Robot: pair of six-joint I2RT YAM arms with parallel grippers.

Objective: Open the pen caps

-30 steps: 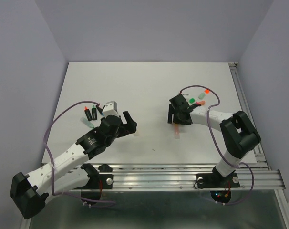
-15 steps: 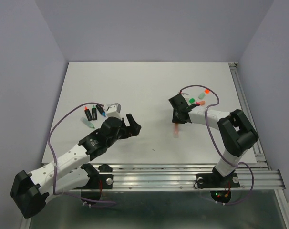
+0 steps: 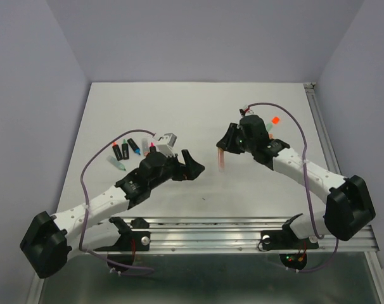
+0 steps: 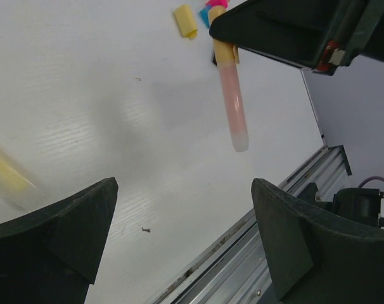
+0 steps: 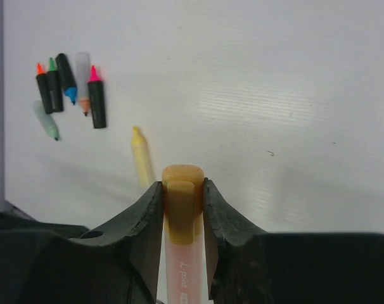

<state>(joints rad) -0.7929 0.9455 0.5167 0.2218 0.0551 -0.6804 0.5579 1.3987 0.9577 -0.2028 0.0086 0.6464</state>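
I will move my right gripper to the right in the top view and down beside the yellow cap [image 4: 185,20], and let go of the orange-yellow cap there, because loose caps already lie there.
My right gripper [image 3: 226,147] [image 5: 182,187] is shut on the orange-yellow cap [image 5: 182,201] of a pale pink pen [image 3: 222,159]. The pen [image 4: 234,104] hangs off the table, and its cap [image 4: 224,49] sits between the black fingers. To the left of it, my left gripper [image 3: 191,168] [image 4: 182,234] stands wide open and empty, low over the table. Loose pen caps lie behind: a yellow cap [image 4: 185,20], blue and pink caps [image 4: 211,7], and an orange-red cap [image 3: 275,119].
Several uncapped black-bodied pens [image 3: 125,151] [image 5: 68,85] and a mint pen [image 3: 118,164] lie at the left. A yellow pen [image 5: 141,159] lies below the left arm. The metal rail [image 3: 243,221] [image 4: 274,209] runs along the table's near edge.
My right gripper closed on the pink pen's cap end and lifted it off the table, swinging up and left. My left arm reached right toward it, still open.
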